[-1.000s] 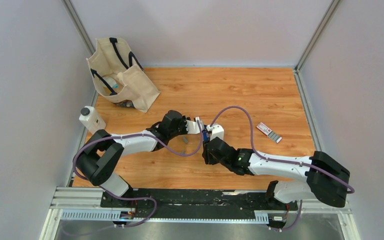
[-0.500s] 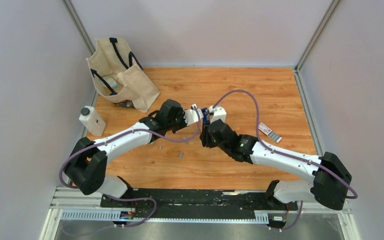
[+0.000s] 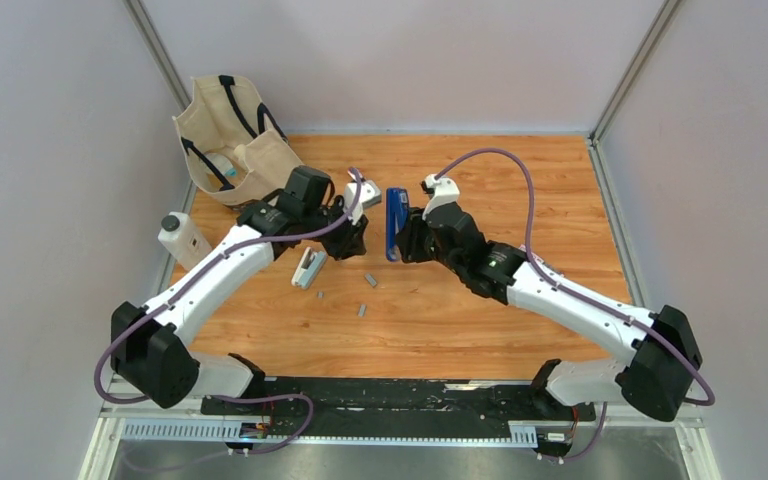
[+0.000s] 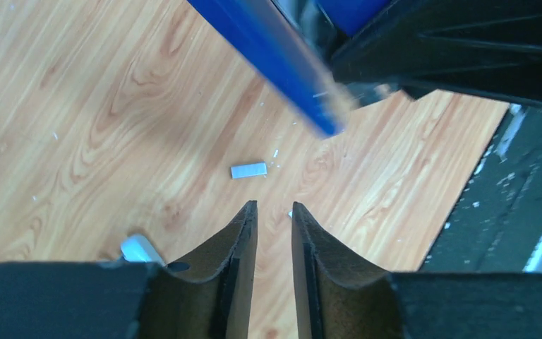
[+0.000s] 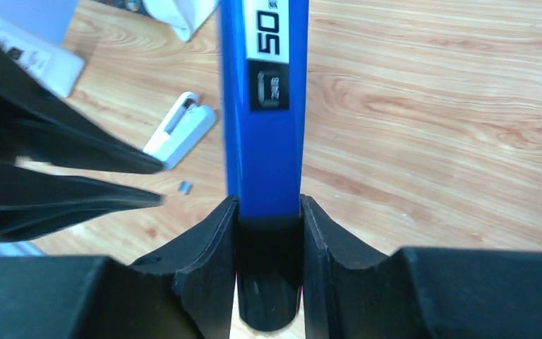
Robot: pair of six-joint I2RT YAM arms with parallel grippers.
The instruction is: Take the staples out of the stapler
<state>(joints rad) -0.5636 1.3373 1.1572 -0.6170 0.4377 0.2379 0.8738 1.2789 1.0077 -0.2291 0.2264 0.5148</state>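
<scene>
I will next move my right gripper over the bare wood beside the pale stapler (image 3: 308, 268) and down, and let go of the blue stapler (image 3: 393, 220), because that wood is below my right gripper, to its left in the top view.
The small light grey stapler (image 3: 308, 268) lies on the wooden table, also in the right wrist view (image 5: 183, 131). Three short grey staple strips lie near it (image 3: 369, 280), (image 3: 361, 310), (image 3: 318, 295); one shows in the left wrist view (image 4: 248, 170). My left gripper (image 3: 355, 238) hangs just right of the grey stapler, its jaws slightly apart and empty (image 4: 274, 205). My right gripper (image 3: 407, 240) is shut on the black end of a dark blue stapler (image 3: 393, 220), which points away from it (image 5: 265, 106). The blue stapler's tip crosses the top of the left wrist view (image 4: 275, 49).
A beige tote bag (image 3: 240, 145) stands at the back left. A white bottle (image 3: 185, 240) stands at the left table edge. A small red-and-white flat box (image 3: 538, 263) lies at the right. Grey walls close in the table on three sides.
Both arms moved away from their bases and apart. The left gripper let go of the blue stapler, and the grey stapler lies on the table. The same staple strips lie on the wood. The right gripper keeps the blue stapler.
</scene>
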